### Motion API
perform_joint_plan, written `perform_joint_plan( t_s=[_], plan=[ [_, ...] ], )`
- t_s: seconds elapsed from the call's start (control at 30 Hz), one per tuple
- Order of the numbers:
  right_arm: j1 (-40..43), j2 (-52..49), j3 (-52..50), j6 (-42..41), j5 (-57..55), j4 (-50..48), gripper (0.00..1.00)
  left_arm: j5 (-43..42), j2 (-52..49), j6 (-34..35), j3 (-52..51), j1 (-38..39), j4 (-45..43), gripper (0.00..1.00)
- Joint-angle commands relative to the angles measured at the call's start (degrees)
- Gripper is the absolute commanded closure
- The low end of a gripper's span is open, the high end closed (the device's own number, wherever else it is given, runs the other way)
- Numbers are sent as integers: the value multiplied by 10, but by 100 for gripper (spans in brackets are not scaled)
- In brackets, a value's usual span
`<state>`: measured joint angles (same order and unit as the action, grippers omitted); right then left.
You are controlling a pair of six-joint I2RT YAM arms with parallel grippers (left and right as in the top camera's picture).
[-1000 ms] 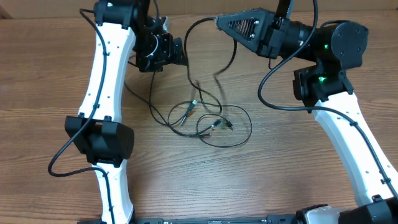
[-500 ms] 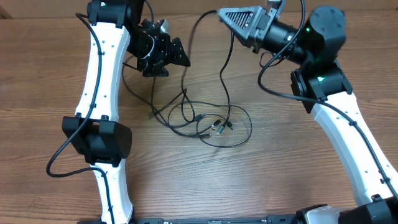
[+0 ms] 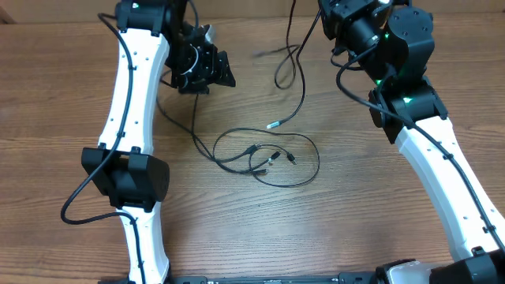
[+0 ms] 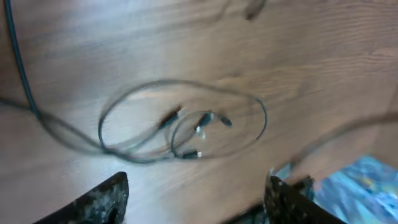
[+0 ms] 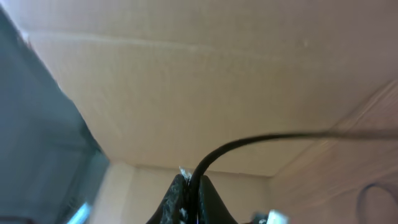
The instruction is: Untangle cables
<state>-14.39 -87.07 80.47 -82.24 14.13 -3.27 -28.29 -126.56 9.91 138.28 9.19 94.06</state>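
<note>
The black cable's dangling loop point(image 3: 284, 78) hangs free. My left gripper should next move outward and to the right in the overhead view, onto that loop.
A pile of thin black cables point(image 3: 272, 158) lies in a loose loop on the wooden table, plug ends in its middle. One cable point(image 3: 303, 91) hangs from the top edge of the overhead view, its silver tip point(image 3: 272, 125) just off the pile. My right gripper point(image 5: 193, 182) is shut on this cable point(image 5: 261, 140), raised high and tilted up; its fingers are cut off in the overhead view. My left gripper point(image 3: 223, 71) stands open behind and left of the pile. In its wrist view the left gripper point(image 4: 196, 190) holds nothing, with the looped cables point(image 4: 199, 124) ahead of it.
The left arm's own thicker cable point(image 3: 175, 122) runs down along the arm, well left of the loop. A cardboard wall point(image 5: 205, 81) stands behind the table. The right arm point(image 3: 426, 150) rises along the right side.
My right gripper has risen and swung back out of the top of the overhead view, drawing one cable up and out of the pile. The left gripper's fingers have narrowed slightly.
</note>
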Motion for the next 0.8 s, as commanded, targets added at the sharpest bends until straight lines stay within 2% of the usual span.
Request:
perform_joint_plan(
  t_s=[0.0, 0.1, 0.2, 0.27, 0.4, 0.6, 0.77],
  plan=[
    [-2, 5, 6, -151, 11, -12, 96, 27, 3, -24, -3, 32, -31, 31],
    [-2, 5, 6, -153, 57, -47, 96, 75, 3, -11, -3, 59, -63, 27],
    [-2, 6, 6, -153, 112, -122, 96, 175, 3, 54, -3, 83, -103, 25],
    [-2, 7, 6, -153, 130, -161, 96, 199, 3, 63, -3, 84, -114, 25],
    [-2, 9, 6, -153, 162, -203, 96, 186, 3, 64, -3, 73, -132, 25],
    [-6, 9, 6, -153, 175, -229, 96, 78, 3, 63, -3, 63, -130, 23],
    [-6, 9, 6, -153, 164, -250, 96, 66, 3, 57, -3, 70, -110, 24]
  ],
)
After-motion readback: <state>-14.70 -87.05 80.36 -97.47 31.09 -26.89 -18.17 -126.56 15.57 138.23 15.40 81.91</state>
